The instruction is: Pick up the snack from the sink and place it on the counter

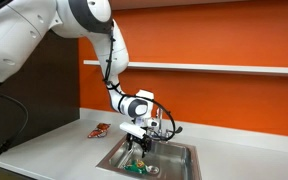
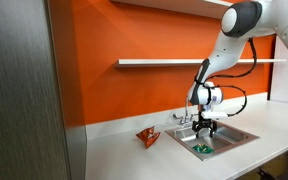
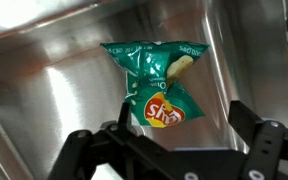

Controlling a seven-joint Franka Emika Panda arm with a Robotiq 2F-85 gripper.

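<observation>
The packet lies below my gripper, so next I will lower my open gripper deeper into the sink [image 1: 184, 152] until its fingers are on either side of the packet's near edge [image 1: 134, 168].
The snack [image 3: 154, 80] is a crinkly green packet with a red and yellow logo, lying on the steel floor of the sink [image 3: 44, 70]. It also shows in both exterior views [image 1: 136, 168] [image 2: 201, 150]. My gripper [image 3: 184, 122] is open and hangs just above the packet, inside the sink. One finger is at the packet's lower edge and the other stands well to the side over bare steel. In both exterior views the gripper [image 1: 136, 142] [image 2: 204, 134] points down into the sink [image 1: 184, 152] [image 2: 239, 133]. The light counter [image 1: 54, 150] [image 2: 124, 155] runs along the orange wall.
A small red packet [image 1: 98, 129] [image 2: 147, 137] lies on the counter beside the sink. The chrome faucet [image 1: 169, 128] [image 2: 182, 117] stands at the sink's back edge. A shelf [image 1: 234, 68] runs along the wall above. A dark cabinet [image 2: 24, 90] stands at the counter's end.
</observation>
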